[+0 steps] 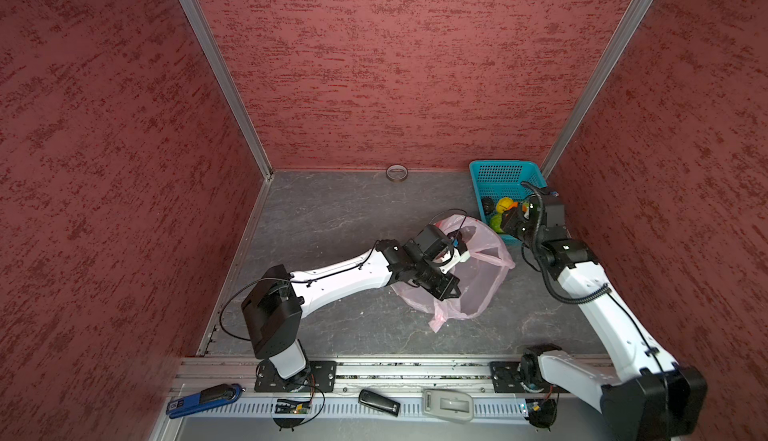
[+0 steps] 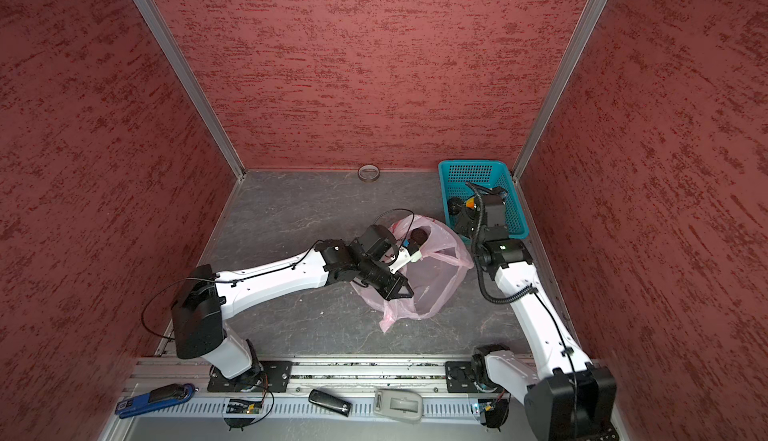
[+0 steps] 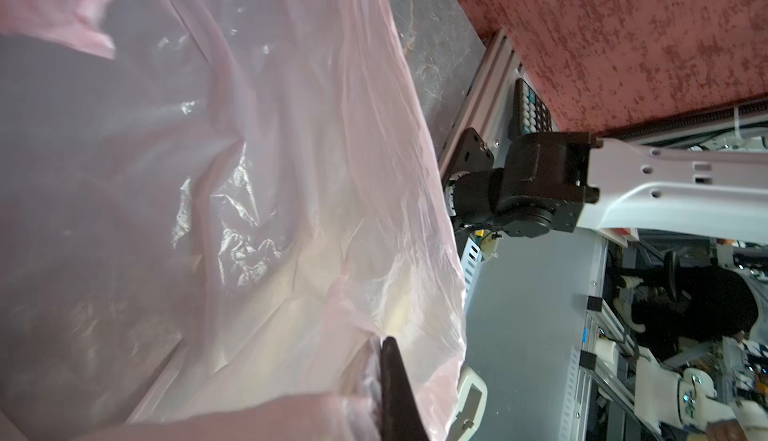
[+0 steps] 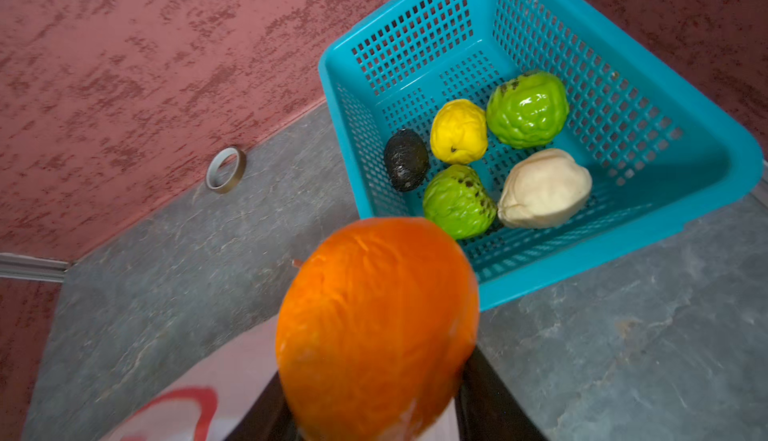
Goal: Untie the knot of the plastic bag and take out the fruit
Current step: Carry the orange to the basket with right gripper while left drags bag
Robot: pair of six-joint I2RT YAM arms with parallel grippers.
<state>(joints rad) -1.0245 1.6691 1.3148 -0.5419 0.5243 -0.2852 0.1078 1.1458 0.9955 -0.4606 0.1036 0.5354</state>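
Note:
The right gripper needs to move outward past the yellow fruit next, go down there and let go of the orange fruit, because the fruits leave the far end of the basket bare.
The pale pink plastic bag [image 1: 478, 281] [image 2: 440, 281] lies slack on the grey floor, its mouth gaping. My left gripper [image 1: 449, 291] [image 2: 399, 291] [image 3: 380, 345] is shut on a fold of the bag's film [image 3: 291, 169]. My right gripper [image 4: 376, 401] [image 1: 513, 216] is shut on an orange fruit [image 4: 376, 331] [image 2: 469, 202] at the near rim of the teal basket [image 4: 623, 260] [image 1: 505, 169]. In the basket lie two bumpy green fruits [image 4: 527, 108], a yellow one [image 4: 458, 131], a blackish one [image 4: 405, 164] and a beige one [image 4: 544, 187]. A dark round thing [image 2: 419, 235] shows inside the bag. The knot is out of view.
A tape roll [image 1: 397, 173] [image 4: 226, 169] leans at the back wall. Red walls close three sides, the right one just behind the basket. On the front rail lie a blue stapler [image 1: 205, 397], a black device [image 1: 379, 402] and a grey one [image 1: 446, 405].

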